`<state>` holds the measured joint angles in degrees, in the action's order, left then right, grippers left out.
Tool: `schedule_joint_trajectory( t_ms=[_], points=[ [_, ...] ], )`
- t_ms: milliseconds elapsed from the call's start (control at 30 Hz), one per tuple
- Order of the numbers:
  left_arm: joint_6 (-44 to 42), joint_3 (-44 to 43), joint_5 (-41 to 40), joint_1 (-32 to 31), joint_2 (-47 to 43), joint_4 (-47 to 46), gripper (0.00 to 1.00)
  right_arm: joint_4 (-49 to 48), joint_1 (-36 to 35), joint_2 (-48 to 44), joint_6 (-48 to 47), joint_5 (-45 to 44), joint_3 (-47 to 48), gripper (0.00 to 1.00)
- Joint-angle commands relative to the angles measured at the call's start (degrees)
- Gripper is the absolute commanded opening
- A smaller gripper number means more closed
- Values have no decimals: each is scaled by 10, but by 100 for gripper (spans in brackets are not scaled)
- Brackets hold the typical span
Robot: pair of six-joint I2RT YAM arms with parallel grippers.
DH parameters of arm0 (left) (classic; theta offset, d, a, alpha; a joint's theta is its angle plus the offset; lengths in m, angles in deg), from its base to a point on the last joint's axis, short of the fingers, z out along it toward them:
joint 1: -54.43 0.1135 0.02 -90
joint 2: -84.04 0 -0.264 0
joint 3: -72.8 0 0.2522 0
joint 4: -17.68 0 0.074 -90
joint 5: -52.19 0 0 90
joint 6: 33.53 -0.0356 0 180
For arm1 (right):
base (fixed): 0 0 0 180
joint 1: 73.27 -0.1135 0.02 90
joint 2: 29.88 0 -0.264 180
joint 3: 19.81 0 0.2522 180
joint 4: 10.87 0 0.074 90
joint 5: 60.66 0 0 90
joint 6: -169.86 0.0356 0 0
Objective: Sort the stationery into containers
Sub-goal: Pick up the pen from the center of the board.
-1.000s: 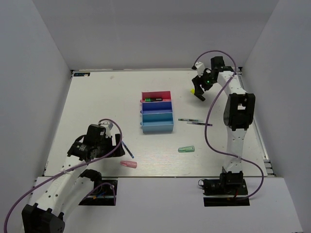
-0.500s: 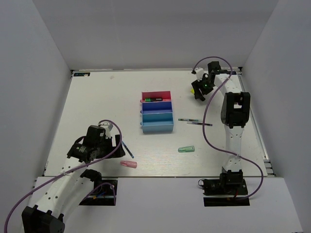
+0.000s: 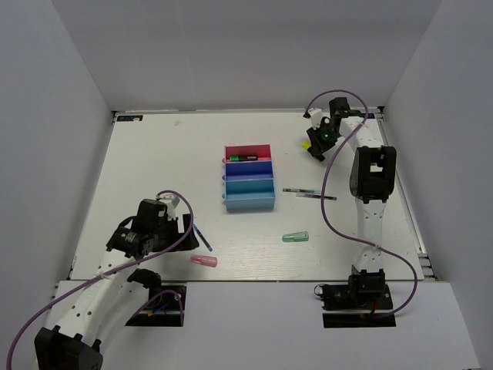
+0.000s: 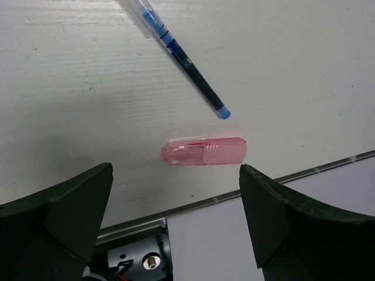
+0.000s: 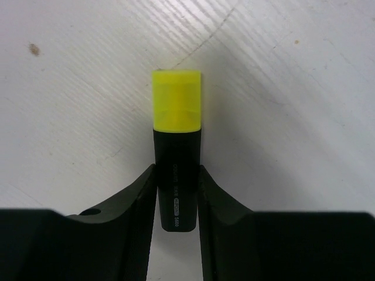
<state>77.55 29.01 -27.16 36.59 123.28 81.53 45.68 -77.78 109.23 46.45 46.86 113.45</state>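
Note:
The right gripper lifts, carries the black highlighter across while turning and lowers it into the red tray (image 3: 249, 153) next, since a green-capped one lies there already.
Three joined trays stand mid-table: magenta-red (image 3: 246, 148), dark blue (image 3: 249, 171), light blue (image 3: 249, 193). A green-capped highlighter (image 3: 243, 158) lies in the red tray. My right gripper (image 3: 313, 145) at the far right is shut on a black highlighter with a yellow cap (image 5: 176, 170), close over the table; the jaws press both sides of its body (image 5: 176, 199). My left gripper (image 3: 185, 228) is open and empty (image 4: 176, 216), just above a pink capsule (image 4: 205, 151) and a blue pen (image 4: 181, 52).
A mint-green capsule (image 3: 295, 237) lies right of centre near the front. Two thin dark pens (image 3: 300, 190) (image 3: 316, 196) lie right of the light blue tray. The pink capsule (image 3: 204, 261) is close to the table's front edge (image 4: 246, 192). White walls enclose the table.
My right arm has come down and its gripper has closed on the highlighter at the far right of the table. The left arm has barely moved.

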Motion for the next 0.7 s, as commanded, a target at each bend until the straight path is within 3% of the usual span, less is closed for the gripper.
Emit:
schedule_joint_trajectory(
  t_ms=[0, 267, 467, 667],
  points=[
    [4, 3, 14, 3, -7, -11, 99, 45, -3, -42, -1, 45, 0, 0],
    [6, 4, 19, 4, 4, -18, 99, -19, -37, -190, -8, 189, -88, 0],
    [9, 6, 18, 3, 7, -18, 99, -23, -106, -205, -31, 224, -59, 0],
    [9, 7, 22, 2, 13, -18, 99, -17, -172, -188, -178, 217, -56, 0]
  ],
)
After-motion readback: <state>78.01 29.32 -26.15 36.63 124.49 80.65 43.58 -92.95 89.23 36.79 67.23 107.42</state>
